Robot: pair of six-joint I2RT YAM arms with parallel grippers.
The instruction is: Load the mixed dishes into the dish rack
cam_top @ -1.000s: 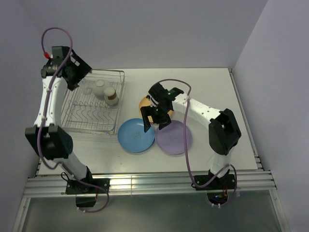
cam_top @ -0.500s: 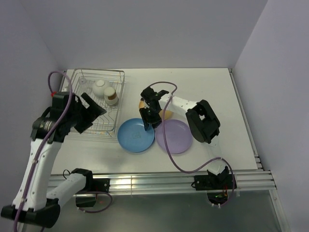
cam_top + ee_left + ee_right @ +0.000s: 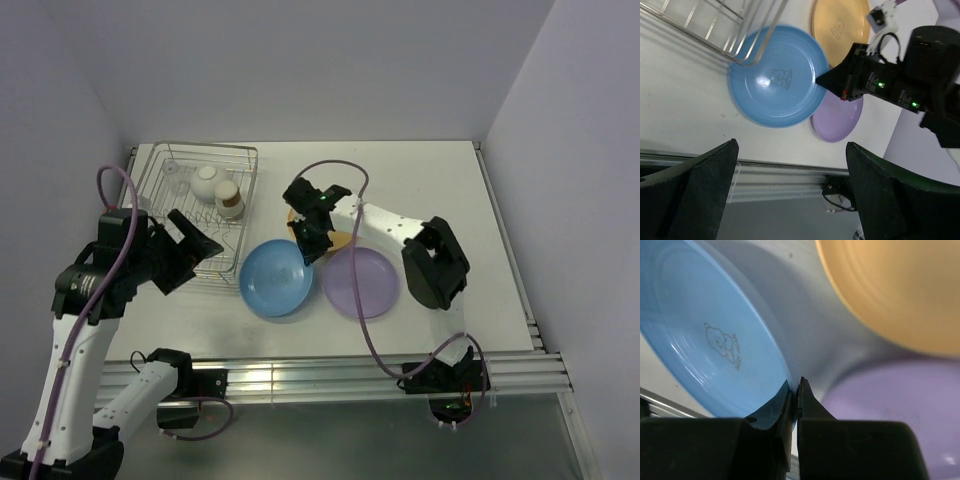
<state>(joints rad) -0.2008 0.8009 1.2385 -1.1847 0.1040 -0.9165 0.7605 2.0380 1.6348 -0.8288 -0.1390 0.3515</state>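
The blue plate's free rim is to my left gripper's right in the top view, so I need to move the gripper across onto that rim, opposite my right gripper.
The blue plate (image 3: 273,279) (image 3: 775,82) (image 3: 705,340) is just right of the dish rack's near right corner. My right gripper (image 3: 312,250) (image 3: 821,79) (image 3: 795,385) is shut on its right rim. The purple plate (image 3: 360,283) (image 3: 890,405) lies just right of it, and the yellow-orange plate (image 3: 342,238) (image 3: 900,290) lies behind, partly under the right arm. In the rack's far end stand a white bowl (image 3: 206,180), a cream cup (image 3: 231,200) and a clear glass (image 3: 176,176). My left gripper (image 3: 190,250) (image 3: 792,146) hovers open and empty by the middle of the rack's near edge.
The left arm's purple cable (image 3: 110,190) loops beside the rack. Grey walls close in the table on three sides, and a metal rail (image 3: 300,375) runs along the near edge. Bare table (image 3: 440,180) lies to the right of the plates.
My right gripper has closed onto the blue plate's rim, and the plate has shifted slightly left. My left arm has pulled back from the rack's far side to the middle of its near edge.
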